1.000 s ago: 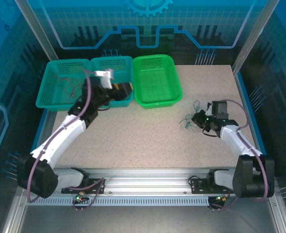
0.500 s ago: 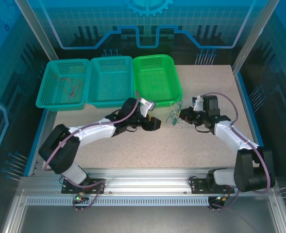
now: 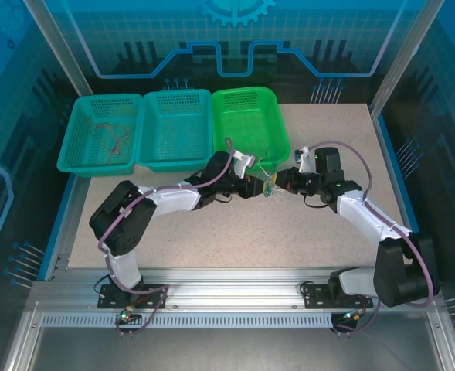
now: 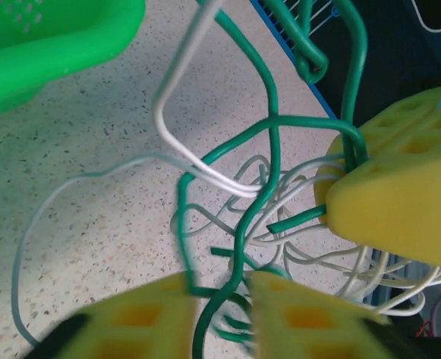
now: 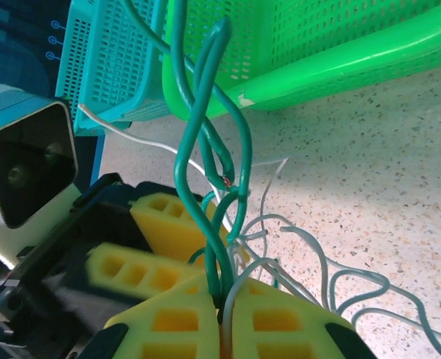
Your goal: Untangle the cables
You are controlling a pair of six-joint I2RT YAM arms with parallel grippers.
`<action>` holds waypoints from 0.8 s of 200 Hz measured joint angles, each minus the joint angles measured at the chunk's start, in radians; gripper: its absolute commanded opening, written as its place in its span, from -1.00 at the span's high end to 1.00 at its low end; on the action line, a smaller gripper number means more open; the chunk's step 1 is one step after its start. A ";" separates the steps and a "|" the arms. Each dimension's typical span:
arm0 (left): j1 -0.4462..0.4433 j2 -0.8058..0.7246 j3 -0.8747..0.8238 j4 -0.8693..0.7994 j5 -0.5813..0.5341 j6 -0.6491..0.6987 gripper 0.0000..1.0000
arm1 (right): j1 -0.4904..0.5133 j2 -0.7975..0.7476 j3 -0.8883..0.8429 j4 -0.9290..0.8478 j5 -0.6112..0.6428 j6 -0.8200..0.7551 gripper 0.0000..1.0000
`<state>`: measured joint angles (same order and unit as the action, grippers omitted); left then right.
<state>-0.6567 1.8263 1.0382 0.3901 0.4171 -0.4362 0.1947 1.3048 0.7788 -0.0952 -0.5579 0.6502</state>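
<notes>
I should pull my right gripper away, back and down to the bare tabletop there, then release; the left gripper's fingers have a piece of green cable between them.
The cables (image 3: 269,185) are a tangle of thin dark green (image 4: 272,149) and pale white wires (image 4: 168,127), lifted just above the table in front of the bright green basket. My right gripper (image 5: 226,314) is shut on several green and white strands (image 5: 198,127) that rise from its yellow pads. My left gripper (image 4: 219,314) faces it from the left, nearly closed, with a green strand running through the gap between its pads (image 4: 138,321). In the top view the left gripper (image 3: 259,187) and right gripper (image 3: 280,184) almost touch at the bundle.
The bright green basket (image 3: 250,127) stands just behind the bundle. Two teal baskets (image 3: 177,127) sit to its left, and the far-left one (image 3: 73,147) holds red wires (image 3: 113,139). Both arms stretch across the table's middle.
The left arm swung from the teal baskets across to the bundle. The right gripper carried the cables left from the right side of the table to the middle, meeting the left gripper.
</notes>
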 measured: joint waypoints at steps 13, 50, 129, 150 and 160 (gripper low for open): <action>0.002 0.003 0.000 0.003 0.004 -0.008 1.00 | 0.000 0.000 0.000 -0.001 0.014 0.000 0.96; 0.027 -0.013 -0.035 0.029 0.008 -0.031 1.00 | -0.022 -0.002 0.013 -0.087 0.138 0.001 0.86; 0.079 -0.077 -0.105 0.050 0.020 -0.046 1.00 | -0.240 -0.101 -0.095 -0.198 0.340 0.057 0.80; 0.079 -0.077 -0.105 0.070 0.026 -0.061 1.00 | -0.206 -0.084 -0.095 -0.196 0.364 0.057 0.81; 0.079 -0.077 -0.105 0.070 0.025 -0.061 1.00 | -0.200 -0.062 -0.095 -0.199 0.368 0.062 0.84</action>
<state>-0.5777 1.7496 0.9337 0.4599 0.4419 -0.4976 -0.0055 1.2427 0.6842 -0.2939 -0.1898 0.7120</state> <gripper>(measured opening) 0.059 0.096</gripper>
